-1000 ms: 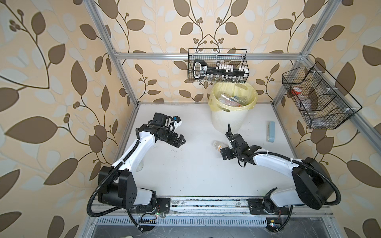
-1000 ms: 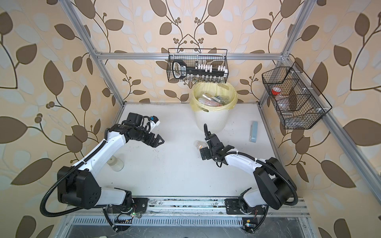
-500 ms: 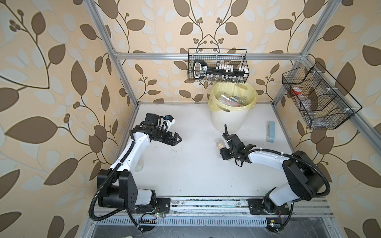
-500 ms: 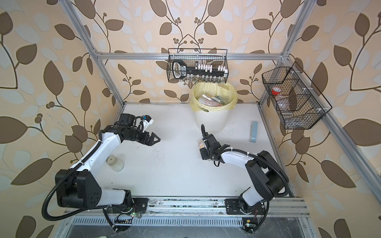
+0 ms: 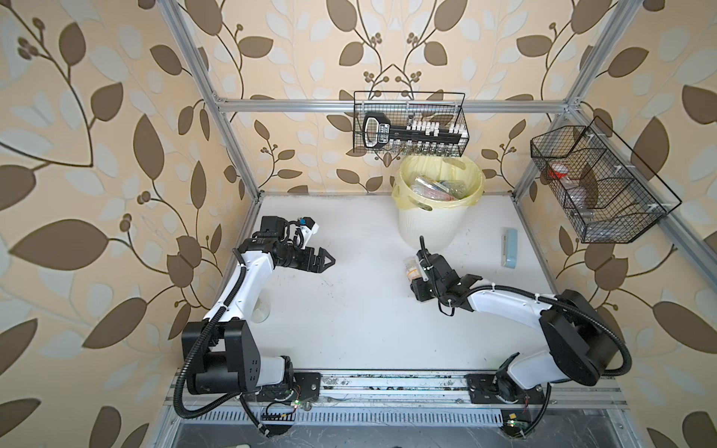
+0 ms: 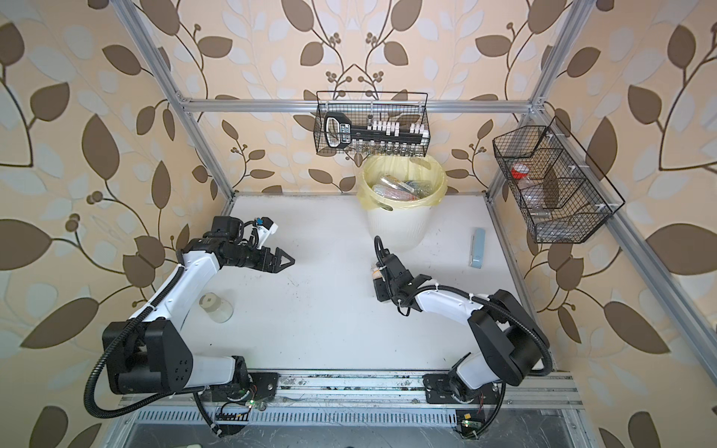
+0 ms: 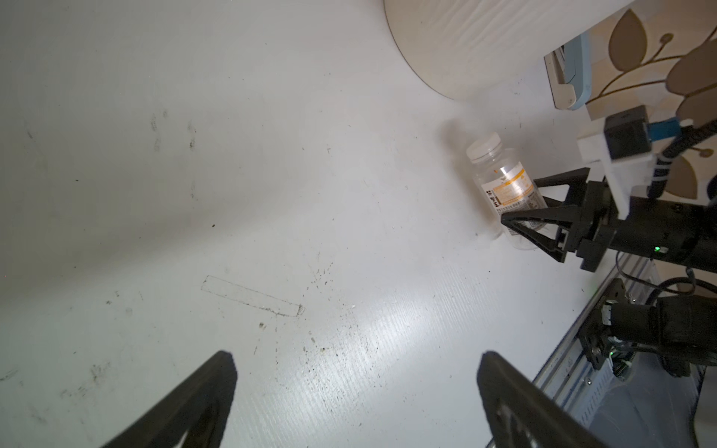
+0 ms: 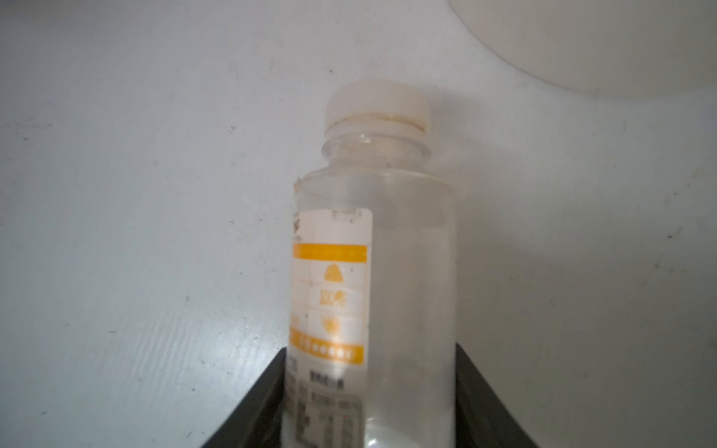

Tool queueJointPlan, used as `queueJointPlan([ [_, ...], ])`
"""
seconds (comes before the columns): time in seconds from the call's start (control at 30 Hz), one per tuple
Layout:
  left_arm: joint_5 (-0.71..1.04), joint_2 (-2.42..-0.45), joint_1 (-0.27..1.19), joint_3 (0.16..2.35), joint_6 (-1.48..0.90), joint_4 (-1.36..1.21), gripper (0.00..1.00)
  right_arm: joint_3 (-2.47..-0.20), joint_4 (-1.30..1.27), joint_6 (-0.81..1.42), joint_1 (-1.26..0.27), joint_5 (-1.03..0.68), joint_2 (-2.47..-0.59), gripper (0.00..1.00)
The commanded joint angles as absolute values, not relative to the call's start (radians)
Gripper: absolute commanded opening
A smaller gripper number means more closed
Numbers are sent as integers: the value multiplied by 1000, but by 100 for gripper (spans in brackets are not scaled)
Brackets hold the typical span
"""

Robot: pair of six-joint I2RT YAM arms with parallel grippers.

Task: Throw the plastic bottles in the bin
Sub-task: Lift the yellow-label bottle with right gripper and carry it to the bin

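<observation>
My right gripper rises with the bottle next and carries it outward over the yellow bag's opening [image 5: 438, 184] to release it, because the bin's rim stands higher.
A small clear plastic bottle [image 8: 372, 271] with a white cap and an orange-and-white label lies on the white table, just in front of the bin [image 5: 426, 229]. My right gripper [image 8: 371, 349] is shut on it, one black jaw pressed to each side of its lower body; both top views show this bottle [image 5: 412, 267] [image 6: 377, 271]. Several more bottles [image 5: 434, 188] lie inside the cream bin's yellow bag. A second clear bottle [image 6: 215, 306] stands upright beside the left arm. My left gripper [image 5: 329, 260] hovers open and empty over the left of the table.
A pale-blue flat case [image 5: 509, 252] lies right of the bin. A black wire basket [image 5: 409, 124] hangs on the back wall above the bin, and another basket [image 5: 597, 186] on the right wall. Aluminium frame posts border the table.
My right gripper moved left onto the bottle and closed its jaws round it. The left arm drew back toward the left with its jaws still wide.
</observation>
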State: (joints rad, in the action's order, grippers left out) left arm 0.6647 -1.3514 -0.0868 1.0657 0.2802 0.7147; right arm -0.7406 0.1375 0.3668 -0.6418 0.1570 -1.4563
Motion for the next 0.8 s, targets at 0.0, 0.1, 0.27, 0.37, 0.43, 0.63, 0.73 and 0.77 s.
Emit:
queueJointPlan([
  [0.0,738,-1358,-110,1065,271,729,99,-724,151,455,-658,194,-1363,53],
  [0.1,748,-1370,-117,1093,263,762,99,-696,143,515,-663,226,-1262,52],
  [0.27,766,-1356,-125,1082,261,755,99,-662,139,578,-649,246,-1084,50],
  [0.37,762,-1351,-130,1081,259,752,99,-671,169,628,-638,290,-993,47],
  [0.43,762,-1349,-133,1083,259,753,99,-685,193,646,-630,309,-947,47],
  [0.63,768,-1343,-144,1080,262,757,99,-786,251,618,-629,361,-876,45],
  [0.73,769,-1341,-147,1081,262,756,99,-838,252,561,-641,393,-876,44],
  [0.77,769,-1339,-150,1084,262,756,99,-859,259,550,-640,398,-877,44],
])
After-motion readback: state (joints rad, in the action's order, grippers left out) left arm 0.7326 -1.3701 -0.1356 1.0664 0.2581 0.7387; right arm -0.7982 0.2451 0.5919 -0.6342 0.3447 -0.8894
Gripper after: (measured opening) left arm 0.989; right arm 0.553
